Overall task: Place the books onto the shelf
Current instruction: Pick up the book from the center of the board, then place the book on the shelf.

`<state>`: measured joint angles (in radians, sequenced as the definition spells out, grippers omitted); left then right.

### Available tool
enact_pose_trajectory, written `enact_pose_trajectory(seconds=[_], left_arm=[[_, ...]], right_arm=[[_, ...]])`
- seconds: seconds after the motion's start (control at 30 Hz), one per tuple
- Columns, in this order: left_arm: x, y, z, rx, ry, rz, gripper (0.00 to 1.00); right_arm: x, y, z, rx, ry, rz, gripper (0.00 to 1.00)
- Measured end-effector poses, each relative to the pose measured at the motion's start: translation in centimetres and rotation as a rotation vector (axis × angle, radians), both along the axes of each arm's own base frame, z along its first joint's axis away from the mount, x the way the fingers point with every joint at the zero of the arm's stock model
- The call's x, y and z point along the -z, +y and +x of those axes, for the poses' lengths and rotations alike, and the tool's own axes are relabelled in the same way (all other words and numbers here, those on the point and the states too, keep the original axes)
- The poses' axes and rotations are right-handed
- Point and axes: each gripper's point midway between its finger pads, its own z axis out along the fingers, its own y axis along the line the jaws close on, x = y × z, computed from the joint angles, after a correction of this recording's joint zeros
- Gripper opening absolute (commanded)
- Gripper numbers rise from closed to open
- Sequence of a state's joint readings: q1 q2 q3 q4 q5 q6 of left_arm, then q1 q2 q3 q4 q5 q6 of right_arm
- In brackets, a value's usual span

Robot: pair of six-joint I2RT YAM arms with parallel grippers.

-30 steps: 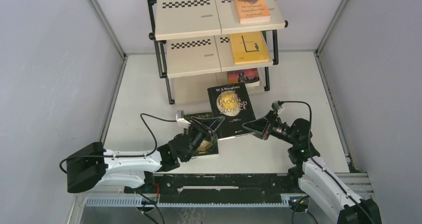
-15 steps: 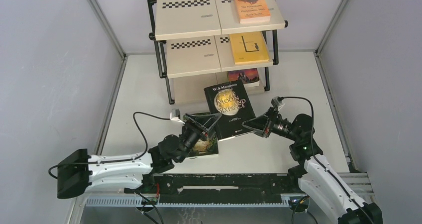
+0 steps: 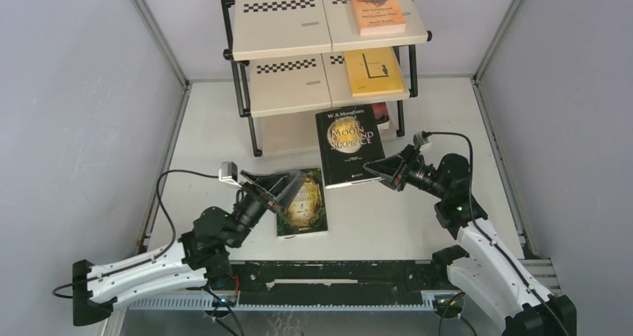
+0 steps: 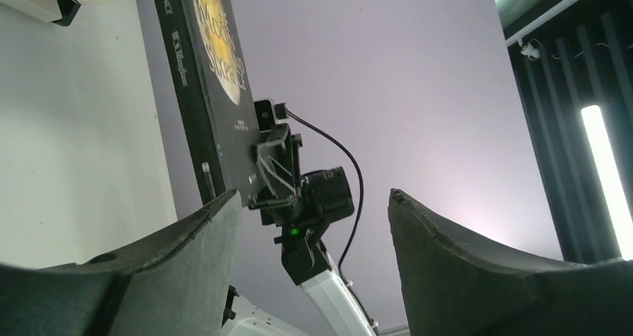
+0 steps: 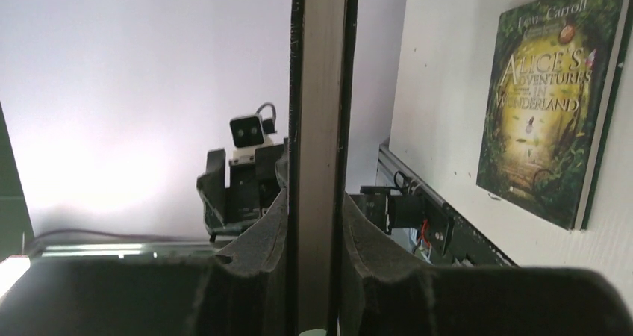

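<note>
My right gripper moves outward and lets go of the black book atop the yellow book (image 3: 373, 71) next, as that one lies outward of it on the shelf's middle level.
My right gripper (image 3: 372, 174) is shut on the lower right corner of the black moon book (image 3: 349, 145) and holds it off the table just in front of the shelf (image 3: 284, 26). In the right wrist view the book's page edge (image 5: 317, 127) is pinched between both pads (image 5: 272, 231). Apart from that book, my left gripper (image 3: 291, 189) is open and hovers over the green book (image 3: 304, 205), which lies flat on the table. An orange book (image 3: 377, 7) lies on the top tier and a yellow book (image 3: 373, 71) on the middle tier. The black book mostly hides another book (image 3: 383, 112) on the bottom tier.
Grey walls close the cell on both sides and behind the shelf. A black rail (image 3: 336, 276) runs along the near table edge between the arm bases. The shelf's left halves (image 3: 287, 75) carry no books. In the left wrist view, the black book (image 4: 216, 67) stands tilted ahead.
My left gripper opened, let go of the black book and drew back to the left. My right gripper carried the black book away from me, up to the shelf front.
</note>
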<state>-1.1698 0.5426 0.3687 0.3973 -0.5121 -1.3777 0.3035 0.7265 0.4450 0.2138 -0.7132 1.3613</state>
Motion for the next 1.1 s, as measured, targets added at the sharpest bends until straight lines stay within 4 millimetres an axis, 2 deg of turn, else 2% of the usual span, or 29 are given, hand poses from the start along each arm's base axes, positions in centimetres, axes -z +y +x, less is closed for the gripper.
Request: enact_pose_trajectory(seconds=[0.17,0.37,0.5,0.6,0.9,1.1], left_arm=[[0.0,1.2,-0.8,0.013,-0.022,0.026,0.75],[2.4,0.9,-1.1,0.029,-0.026,0.154,0.75],[4.0,0.9,-0.8,0.022,-0.032,0.245,0.75],[4.9,1.0,-0.2,0.012,-0.037,0.328,0.76],[3.0,2.0,1.7,-0.036,-0.093,0.412,0.75],[3.8,2.3,3.4,-0.060,-0.085,0.468,0.75]], right_arm=[[-1.3,0.2,2.2,0.037,0.014,-0.027,0.00],[-4.1,0.7,4.7,0.052,-0.026,-0.035,0.00],[-5.2,0.6,6.4,0.062,-0.042,-0.031,0.00],[-5.3,0.1,8.3,0.075,-0.035,-0.030,0.00],[-4.4,-2.4,15.5,0.120,0.042,-0.033,0.00],[-4.7,-4.4,19.7,0.131,0.057,-0.010,0.00]])
